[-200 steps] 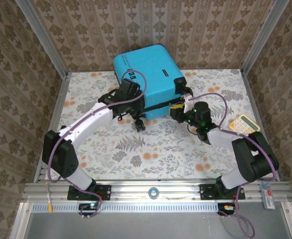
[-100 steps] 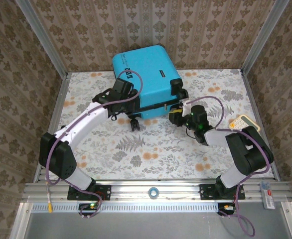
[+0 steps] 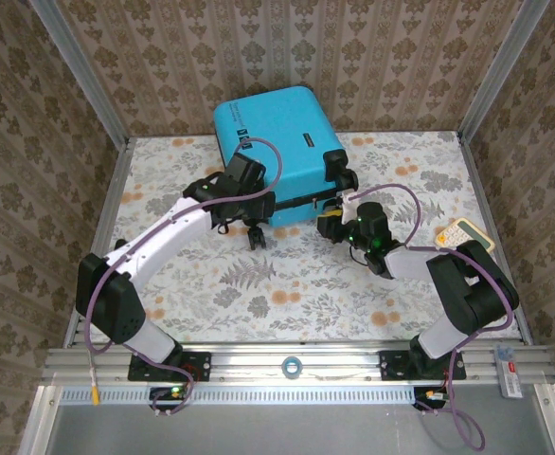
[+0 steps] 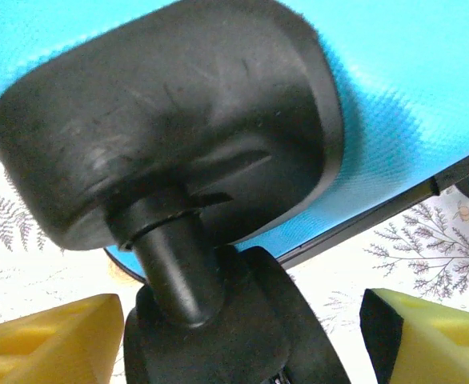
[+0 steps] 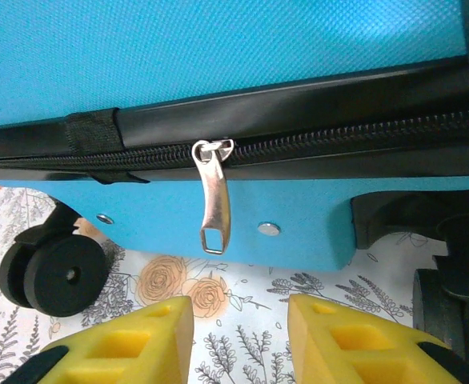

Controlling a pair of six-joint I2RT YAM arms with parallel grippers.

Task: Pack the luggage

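Note:
The robot's left gripper should stay at this corner of the luggage and close its open fingers onto the sides of the black spinner wheel (image 3: 256, 234) (image 4: 218, 320), which is already between them.
The turquoise luggage (image 3: 276, 142) lies shut at the back of the table, its black zip seam facing the arms. My left gripper (image 3: 255, 224) is at its front left corner. In the left wrist view the yellow fingers (image 4: 46, 336) stand wide on either side of a black spinner wheel (image 4: 218, 320), with table showing on the right side. My left gripper (image 4: 242, 344) is open. My right gripper (image 3: 331, 219) is at the front right corner, open, just below the silver zipper pull (image 5: 213, 200) hanging from the seam. Nothing is between its fingertips (image 5: 241, 336).
A beige calculator (image 3: 462, 235) lies on the floral cloth at the right, beside the right arm. Another black wheel (image 5: 58, 272) rests on the table left of the zipper pull. Patterned walls and metal posts (image 3: 116, 161) close in the table.
My left gripper has opened wide around the wheel. The luggage shifted slightly left, and my right gripper moved down, slightly farther from the seam.

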